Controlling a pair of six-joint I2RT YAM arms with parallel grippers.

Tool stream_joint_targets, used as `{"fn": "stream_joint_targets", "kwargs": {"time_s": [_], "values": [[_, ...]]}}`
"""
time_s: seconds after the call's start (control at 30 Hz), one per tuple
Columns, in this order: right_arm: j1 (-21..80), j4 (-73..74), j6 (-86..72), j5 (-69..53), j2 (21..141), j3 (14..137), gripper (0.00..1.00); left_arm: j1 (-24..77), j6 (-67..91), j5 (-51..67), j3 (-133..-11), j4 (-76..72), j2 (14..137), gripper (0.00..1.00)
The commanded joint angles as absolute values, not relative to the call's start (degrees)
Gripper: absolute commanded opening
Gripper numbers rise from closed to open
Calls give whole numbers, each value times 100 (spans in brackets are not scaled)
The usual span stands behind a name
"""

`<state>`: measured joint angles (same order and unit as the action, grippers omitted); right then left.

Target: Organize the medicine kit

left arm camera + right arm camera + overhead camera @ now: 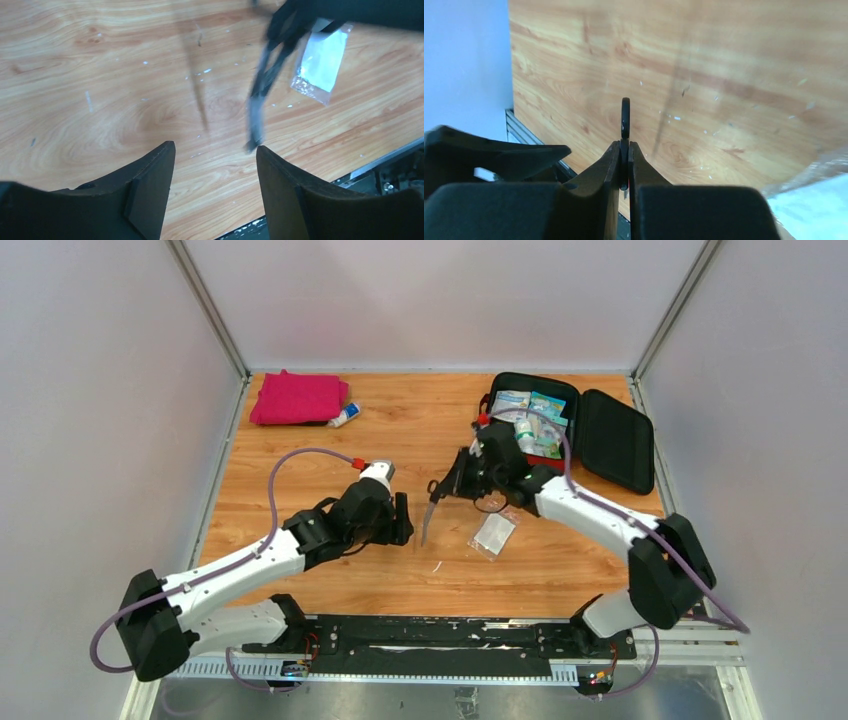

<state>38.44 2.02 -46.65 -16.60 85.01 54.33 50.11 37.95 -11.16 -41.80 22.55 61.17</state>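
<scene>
Outward and to the right in the top view, I will bring my right gripper over the kit's packet-filled half [522, 406] to release the scissors [431, 512], since it lies open.
The medicine kit [615, 440] lies open at the back right, black lining up, with packets and a small bottle [525, 430] in its left half. My right gripper [455, 482] is shut on the black handle ring [625, 116] of a pair of scissors [431, 512], which hang blade down above the table. In the left wrist view the scissors [259, 95] look blurred, their tip just above my right-hand finger. My left gripper [215, 150] stands open beside them with nothing between its fingers. The jaws of the right gripper [625, 146] press flat on the ring.
A clear plastic bag with a white pad [494, 534] lies on the table right of the scissors. A folded pink cloth [298, 397] and a small white tube [345, 416] sit at the back left. White walls close in the table.
</scene>
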Motion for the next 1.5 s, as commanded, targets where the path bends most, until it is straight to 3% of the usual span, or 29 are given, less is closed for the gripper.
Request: {"fn": "stream_joint_targets", "kwargs": {"time_s": [0.0,0.23,0.5,0.83,1.17,1.2,1.33,1.47], "values": [[3247,1522,-3675,-834,7774,6091,0,5051,3726,-1684,-4126,2792,5925,66],[1607,2383,-2910,-755,7494,6905,0,5045,3753,-1814,-3999,2831,5993,67],[530,2628,-2278,-1028,8654,7991,0,5044,3797,-2348,-4072,3225,6015,71],[316,2779,-2078,-1932,11234,10405,0,4617,3619,-2597,-4019,3580,5836,72],[299,3198,-2051,-2131,12825,12164,3,4103,3424,-2424,-3928,3564,5881,72],[297,3203,-2083,-2172,12907,12217,6,4085,3400,-2414,-3933,3560,5901,72],[299,3678,-2005,-1975,13179,12580,34,4015,3352,-2382,-3993,3610,5945,72],[299,3867,-1862,-784,12625,12097,52,3863,3253,-2359,-4124,3744,5791,73]]}}
